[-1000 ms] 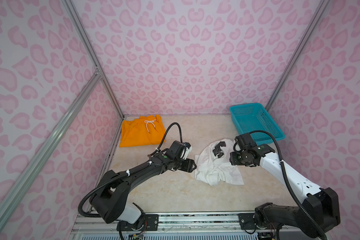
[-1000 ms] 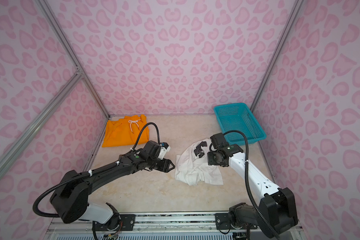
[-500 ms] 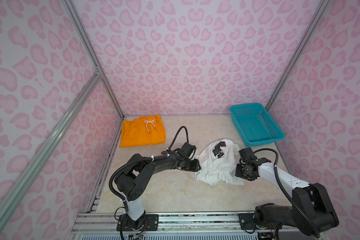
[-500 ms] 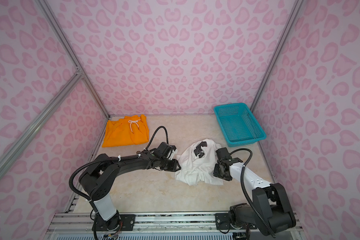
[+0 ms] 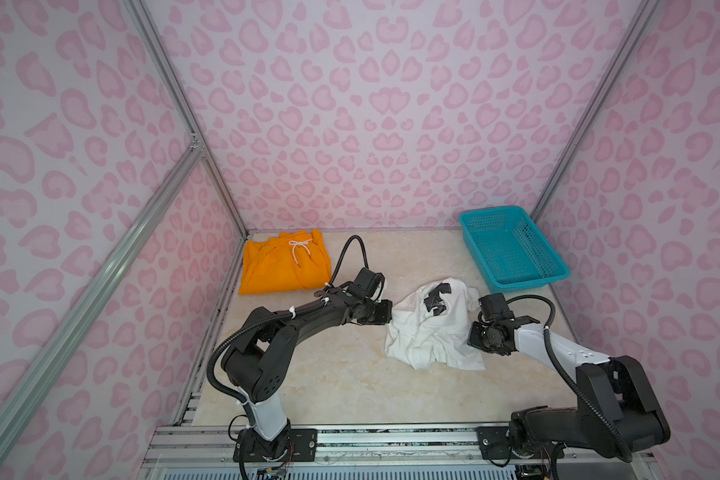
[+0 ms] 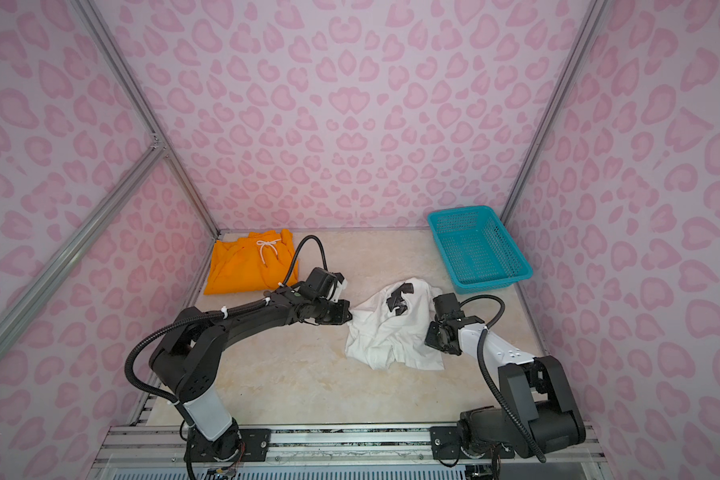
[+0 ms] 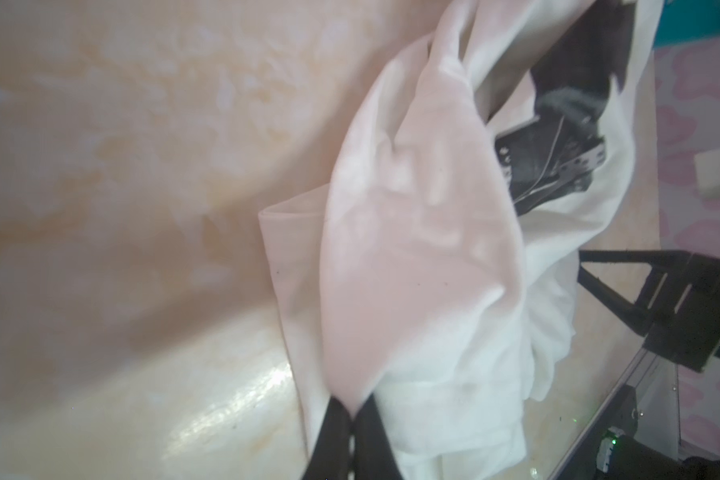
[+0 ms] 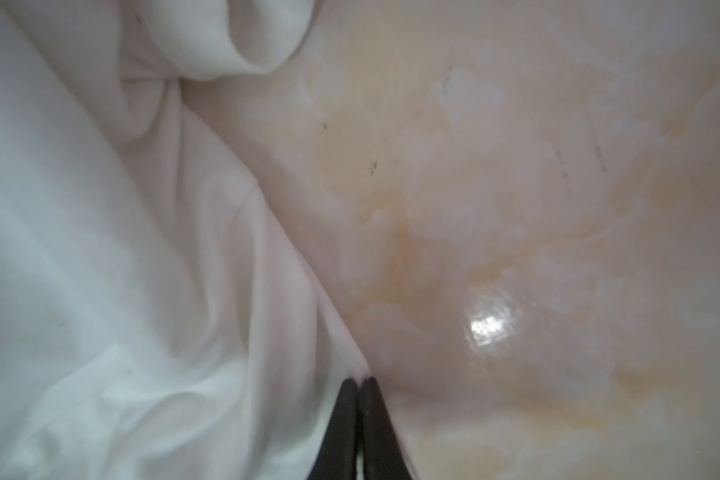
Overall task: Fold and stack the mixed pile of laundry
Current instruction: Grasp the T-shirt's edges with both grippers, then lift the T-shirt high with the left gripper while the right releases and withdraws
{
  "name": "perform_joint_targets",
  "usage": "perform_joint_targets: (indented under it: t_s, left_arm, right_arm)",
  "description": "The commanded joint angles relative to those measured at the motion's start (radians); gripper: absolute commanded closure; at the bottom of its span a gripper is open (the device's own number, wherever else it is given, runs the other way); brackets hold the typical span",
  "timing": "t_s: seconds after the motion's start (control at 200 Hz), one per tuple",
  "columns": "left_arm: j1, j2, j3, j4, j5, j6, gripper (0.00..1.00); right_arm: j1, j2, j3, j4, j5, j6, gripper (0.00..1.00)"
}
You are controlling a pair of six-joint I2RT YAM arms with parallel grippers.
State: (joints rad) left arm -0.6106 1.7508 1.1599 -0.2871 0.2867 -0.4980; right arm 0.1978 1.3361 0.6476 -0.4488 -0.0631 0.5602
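Observation:
The T-shirt (image 8: 121, 270) is crumpled and my left gripper is also holding it, so my right gripper needs to raise the hem (image 8: 350, 361) high above the tabletop next and let go of it there.
The white T-shirt (image 5: 429, 332) (image 6: 385, 332) with its black print lies crumpled right of the table's middle. My left gripper (image 5: 388, 312) (image 6: 347, 312) is low at the shirt's left edge. In the left wrist view this gripper (image 7: 353, 409) is shut on a fold of the T-shirt (image 7: 412, 257). My right gripper (image 5: 472, 337) (image 6: 428, 338) is at the shirt's right edge. In the right wrist view it (image 8: 360, 380) is shut on the hem of the T-shirt (image 8: 121, 270). The orange shorts (image 5: 283, 266) (image 6: 248, 266) lie flat at the back left, apart from both grippers.
A teal perforated basket (image 5: 528, 283) (image 6: 491, 281) stands at the back right corner with nothing in it. Pink patterned walls close in the beige marbled table (image 5: 341, 378) on three sides. The arm bases sit on a metal rail (image 5: 391, 436) along the front edge.
The left gripper slid right to the shirt's left edge and shut on it. The right gripper dropped to the shirt's right edge and shut on the hem.

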Motion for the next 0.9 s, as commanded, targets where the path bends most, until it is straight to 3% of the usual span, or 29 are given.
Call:
perform_joint_targets:
  t_s: [0.0,0.175,0.29,0.475,0.665,0.895]
  left_arm:
    - [0.062,-0.046,0.088,-0.113,-0.029,0.094,0.97]
    - [0.186,-0.071,0.367,-0.300,0.027,0.222,0.97]
    - [0.190,-0.054,0.592,-0.458,0.026,0.327,0.97]
    - [0.190,-0.078,0.847,-0.599,-0.045,0.364,0.97]
    - [0.190,-0.195,0.954,-0.635,-0.124,0.367,0.97]
    - [0.192,-0.229,0.970,-0.606,-0.156,0.443,0.97]
  right_arm:
    - [-0.001,-0.050,0.058,-0.079,0.004,-0.072,1.00]
    - [0.000,-0.194,0.196,-0.184,-0.098,-0.167,1.00]
    - [0.000,-0.292,0.278,-0.212,-0.173,-0.200,1.00]
    - [0.000,-0.408,0.436,-0.251,-0.266,-0.259,1.00]
    - [0.000,-0.440,0.571,-0.276,-0.353,-0.285,1.00]
    - [-0.001,-0.446,0.612,-0.263,-0.323,-0.289,1.00]
